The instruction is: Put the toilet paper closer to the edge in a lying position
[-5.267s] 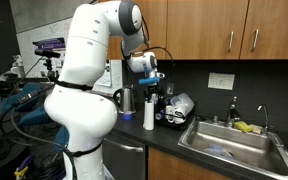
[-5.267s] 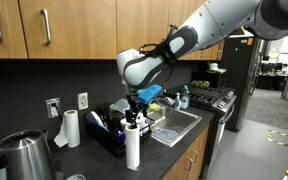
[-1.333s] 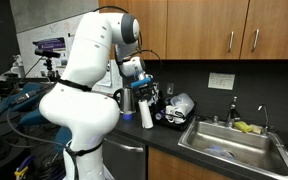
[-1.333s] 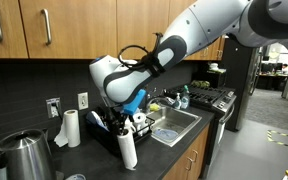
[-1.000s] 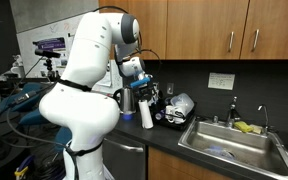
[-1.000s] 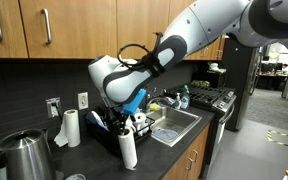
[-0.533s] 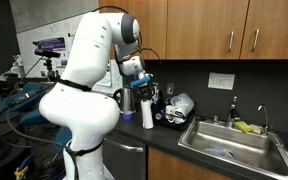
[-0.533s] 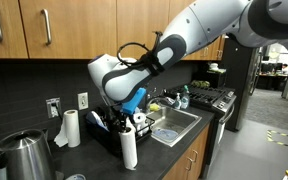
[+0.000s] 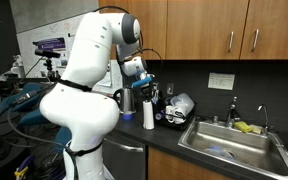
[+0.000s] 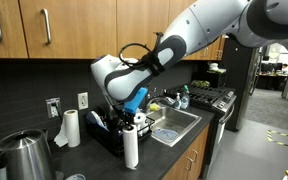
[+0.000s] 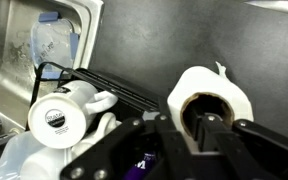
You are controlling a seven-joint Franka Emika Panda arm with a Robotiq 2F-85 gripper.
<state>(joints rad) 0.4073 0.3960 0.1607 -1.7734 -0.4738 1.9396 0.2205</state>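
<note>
The gripper swings down and away from the sink next, tipping the paper towel roll [image 10: 131,150] onto the worktop beside it, as the roll still stands upright. Then it will release the roll.
The job's "toilet paper [image 10: 131,150]" is a plain white paper towel roll standing upright on the dark worktop, close to the edge [image 10: 180,152]. It also shows in an exterior view [image 9: 148,115]. My gripper [image 10: 132,126] comes down on its top end. In the wrist view the paper towel roll is seen end-on with its brown cardboard core. My gripper [image 11: 186,120] is shut on the roll's wall, one finger inside the core and the other outside it.
A black dish rack [image 10: 106,138] with white cups [image 11: 64,115] stands right behind the roll. Beside it is the steel sink [image 9: 229,140]. A second white paper roll [image 10: 71,128] stands near the wall and a steel kettle [image 10: 24,155] sits further along the counter.
The jaws have closed on the roll's wall. The arm has barely moved, and the roll still stands upright in about the same spot.
</note>
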